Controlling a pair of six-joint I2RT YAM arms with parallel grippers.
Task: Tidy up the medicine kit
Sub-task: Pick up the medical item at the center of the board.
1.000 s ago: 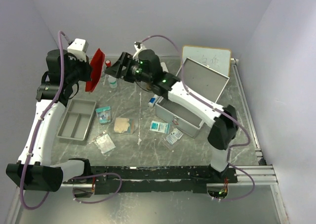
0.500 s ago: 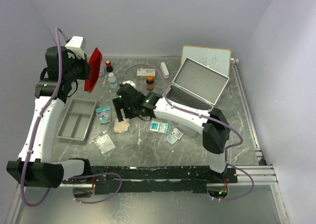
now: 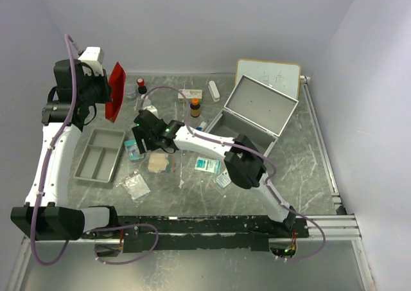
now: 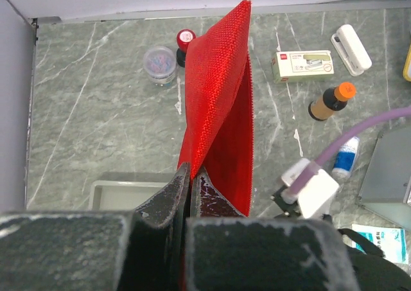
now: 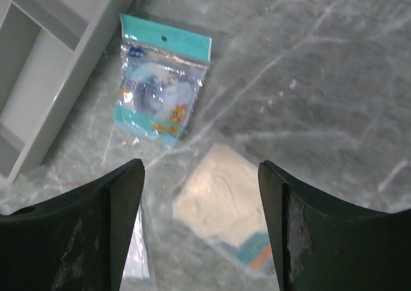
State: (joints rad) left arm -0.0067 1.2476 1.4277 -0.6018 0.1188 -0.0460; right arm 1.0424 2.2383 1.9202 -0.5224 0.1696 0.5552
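Note:
Next, the right gripper shifts toward the tray, down onto the corner of the teal packet (image 5: 160,105) farther from the grey tray (image 3: 99,154).
My left gripper (image 4: 191,175) is shut on the lower edge of a red fabric pouch (image 4: 218,111) and holds it up over the table's back left (image 3: 115,90). My right gripper (image 3: 142,140) is open and empty, low over the packets. In the right wrist view its jaws (image 5: 201,169) stand wide apart above a beige packet (image 5: 225,204), with a teal packet (image 5: 160,105) just beyond. The open metal case (image 3: 253,111) stands at the back right. A grey divided tray (image 3: 99,154) lies at the left.
A brown bottle (image 3: 194,106), a white box (image 3: 189,94), a red-capped bottle (image 3: 140,84) and a small clear pot (image 4: 160,63) stand at the back. A clear packet (image 3: 137,185) and a teal-and-white packet (image 3: 207,165) lie in front. A whiteboard (image 3: 270,72) leans behind the case.
My right arm has swung from the back of the table down and to the left, over the packets. My left arm has shifted slightly left with the red pouch.

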